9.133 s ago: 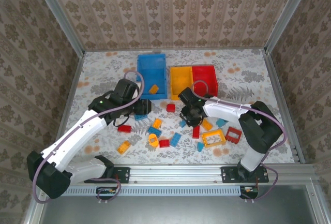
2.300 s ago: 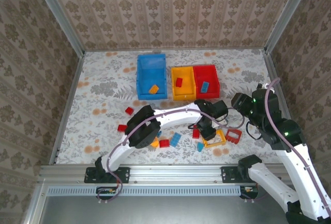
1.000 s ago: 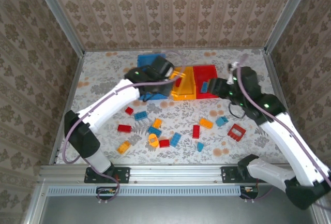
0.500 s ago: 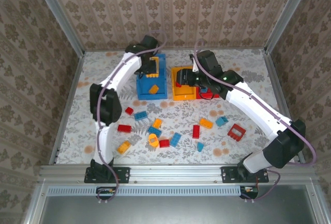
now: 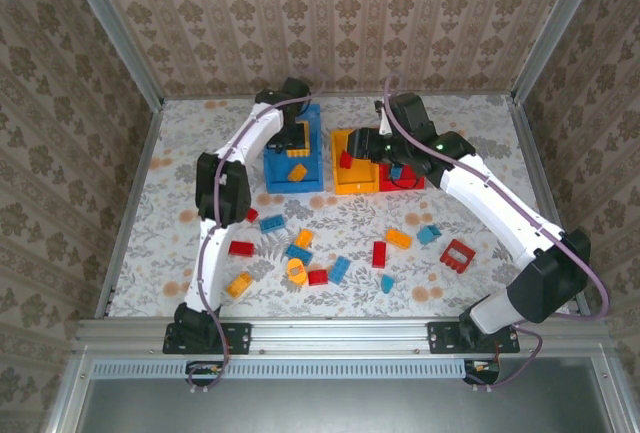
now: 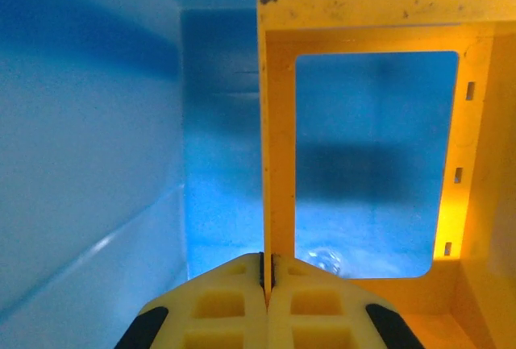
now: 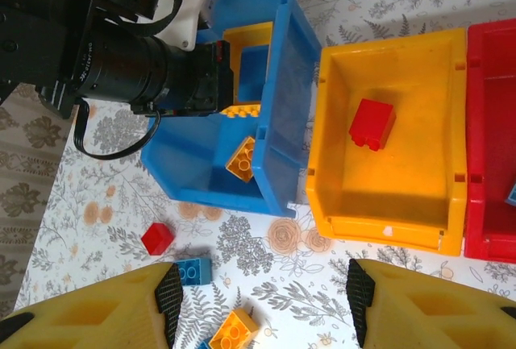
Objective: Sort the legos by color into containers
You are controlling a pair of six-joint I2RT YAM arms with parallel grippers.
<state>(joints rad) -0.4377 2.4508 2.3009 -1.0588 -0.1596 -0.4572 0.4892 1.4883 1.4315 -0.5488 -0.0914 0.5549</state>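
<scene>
I will lower my left gripper toward the blue container's bottom beyond the orange brick (image 5: 300,137) (image 6: 363,164) and release the yellow frame, because it already hangs inside that container's sides.
My left gripper (image 6: 267,264) is shut on the edge of a yellow window-frame lego (image 6: 278,123) and holds it flat inside the blue container (image 6: 97,164). From above, the left gripper (image 5: 297,136) is over the blue container (image 5: 272,153), where an orange brick (image 5: 297,172) lies. My right gripper (image 7: 262,301) is open with nothing between its fingers. It hovers (image 5: 362,145) at the yellow container (image 5: 355,181), which has a red brick (image 7: 372,123) in it. The red container (image 7: 492,123) is beside it.
Loose legos lie on the floral table in front of the bins: a red brick (image 5: 240,248), a blue brick (image 5: 271,223), an orange brick (image 5: 398,238), a red frame (image 5: 456,255) and several more. Metal rails edge the table.
The left arm has swung round and brought the yellow frame into the blue container. The right gripper has moved left from the red container to the yellow one.
</scene>
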